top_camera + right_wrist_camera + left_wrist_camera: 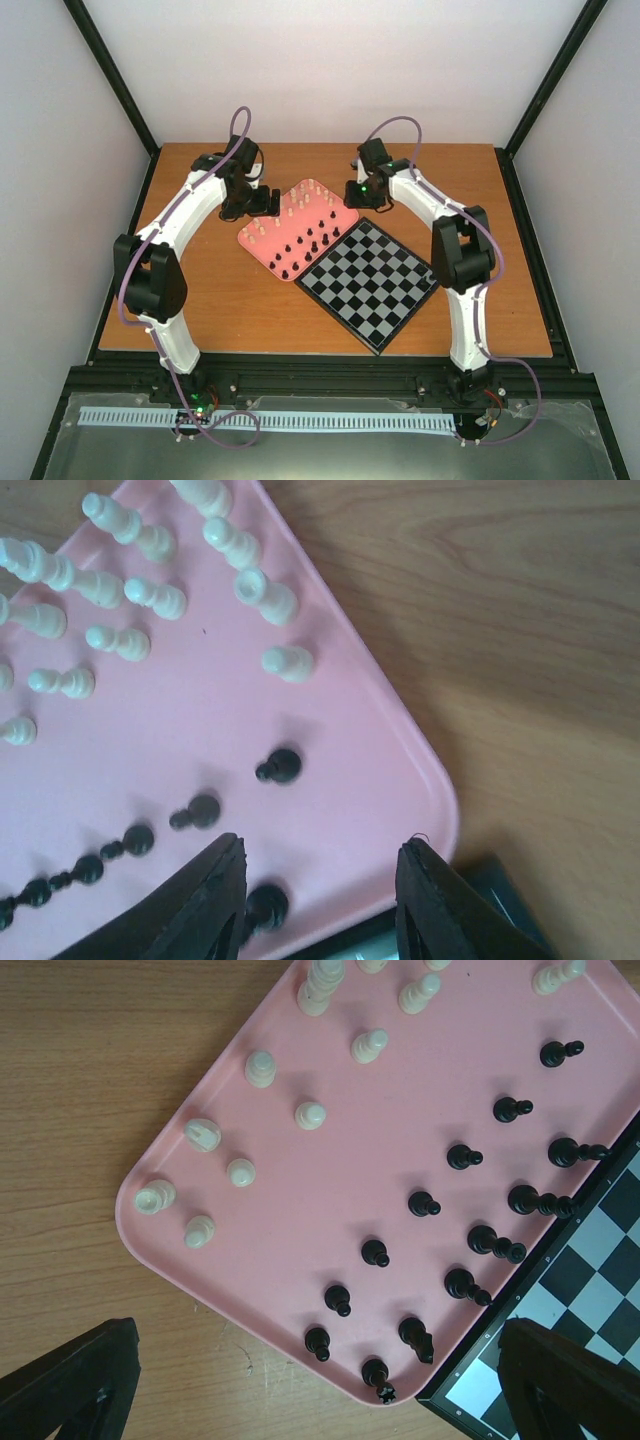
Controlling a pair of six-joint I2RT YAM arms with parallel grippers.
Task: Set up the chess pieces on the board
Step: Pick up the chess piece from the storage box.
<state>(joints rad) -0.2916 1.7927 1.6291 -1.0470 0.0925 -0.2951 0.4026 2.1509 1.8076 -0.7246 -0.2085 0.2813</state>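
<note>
I should move my right gripper down and to the left in the top view, to the black piece nearest the cream ones. Open tray (268, 242) is all around that piece.
The black and grey chessboard (372, 280) lies bare at the table's middle, set diagonally. Beside its far left edge the pink tray (268, 242) holds all the pieces. Black pieces (424, 1203) stand along its board side, cream pieces (259, 1068) along the far side. My left gripper (320, 1385) hangs open and empty above the tray's left end. My right gripper (322, 890) hangs open and empty above the tray's right corner, a black piece (264, 908) by its left finger. Cream pieces (265, 595) also show in the right wrist view. The board's corner (600, 1290) shows in the left wrist view.
The tray and board sit on a brown wooden table (230, 310) with black frame rails along its sides. White walls close the back and both sides. Both arm bases are bolted at the near edge.
</note>
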